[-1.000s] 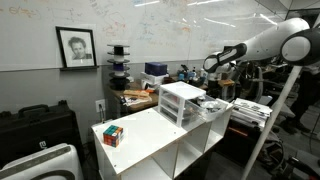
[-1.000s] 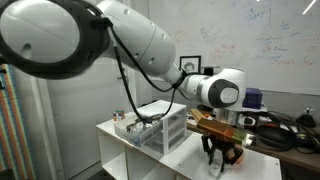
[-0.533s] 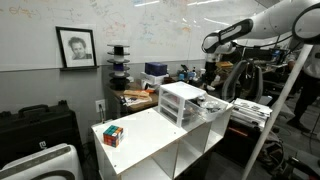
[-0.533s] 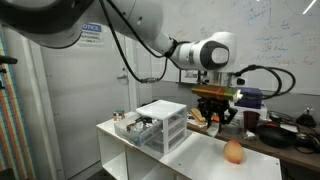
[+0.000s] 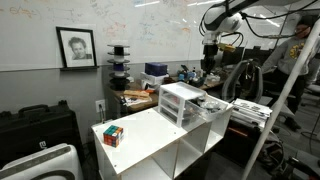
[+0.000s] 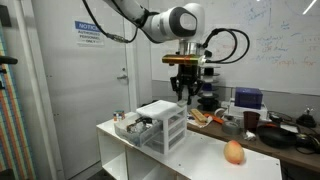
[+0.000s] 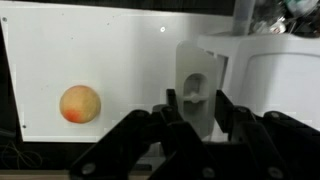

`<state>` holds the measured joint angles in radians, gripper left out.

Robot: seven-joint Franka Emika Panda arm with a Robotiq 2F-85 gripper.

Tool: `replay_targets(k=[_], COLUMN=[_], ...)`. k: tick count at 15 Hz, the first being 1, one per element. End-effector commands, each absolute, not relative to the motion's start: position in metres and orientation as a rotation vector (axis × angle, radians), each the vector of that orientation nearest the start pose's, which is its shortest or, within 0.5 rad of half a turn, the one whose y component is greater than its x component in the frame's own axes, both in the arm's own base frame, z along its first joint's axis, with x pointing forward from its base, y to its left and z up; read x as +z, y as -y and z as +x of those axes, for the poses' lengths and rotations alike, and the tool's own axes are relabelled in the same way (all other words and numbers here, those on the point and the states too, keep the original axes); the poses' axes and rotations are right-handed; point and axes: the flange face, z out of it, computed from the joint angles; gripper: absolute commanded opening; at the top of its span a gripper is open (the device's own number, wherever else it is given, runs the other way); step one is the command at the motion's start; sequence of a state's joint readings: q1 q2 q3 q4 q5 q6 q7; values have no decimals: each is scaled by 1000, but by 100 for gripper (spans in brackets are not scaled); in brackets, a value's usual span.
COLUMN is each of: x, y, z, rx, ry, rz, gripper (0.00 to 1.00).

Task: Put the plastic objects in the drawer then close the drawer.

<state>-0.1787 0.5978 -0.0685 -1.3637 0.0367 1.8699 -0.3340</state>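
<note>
The translucent drawer [image 6: 138,127] stands pulled out, so next my gripper should go past the drawer unit [image 6: 165,122], turn and come down over that drawer to release the plastic object.
My gripper [image 7: 196,100] is shut on a pale grey plastic object [image 7: 197,62] that stands between the fingers in the wrist view. In both exterior views the gripper [image 6: 187,92] [image 5: 210,62] hangs high above the table, over the far side of the small white drawer unit [image 6: 165,122] [image 5: 180,100]. One translucent drawer [image 6: 128,129] is pulled out and holds several small items. An orange-pink plastic fruit [image 6: 233,151] [image 7: 80,104] lies on the white tabletop, away from the gripper.
A Rubik's cube [image 5: 112,135] sits near a corner of the white open-shelf table [image 5: 150,140]. A cluttered bench with cups and boxes [image 6: 250,118] runs behind the table. A whiteboard and a framed portrait [image 5: 76,47] hang on the wall.
The arm has risen from just above the tabletop to well above the drawer unit and swung towards it. The fruit stays on the table. The jaws' gap is unchanged.
</note>
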Motion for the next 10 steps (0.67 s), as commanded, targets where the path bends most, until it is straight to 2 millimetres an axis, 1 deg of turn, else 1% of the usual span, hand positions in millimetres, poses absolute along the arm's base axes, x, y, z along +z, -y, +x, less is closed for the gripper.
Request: replay_targets(k=[1, 4, 6, 10], x=[377, 367, 353, 319], y=[124, 93, 76, 59], z=[640, 602, 576, 550], rx=[266, 398, 464, 541], ry=[259, 372, 459, 653], rz=[-3087, -3044, -3015, -3000], gripper=[15, 15, 15, 15])
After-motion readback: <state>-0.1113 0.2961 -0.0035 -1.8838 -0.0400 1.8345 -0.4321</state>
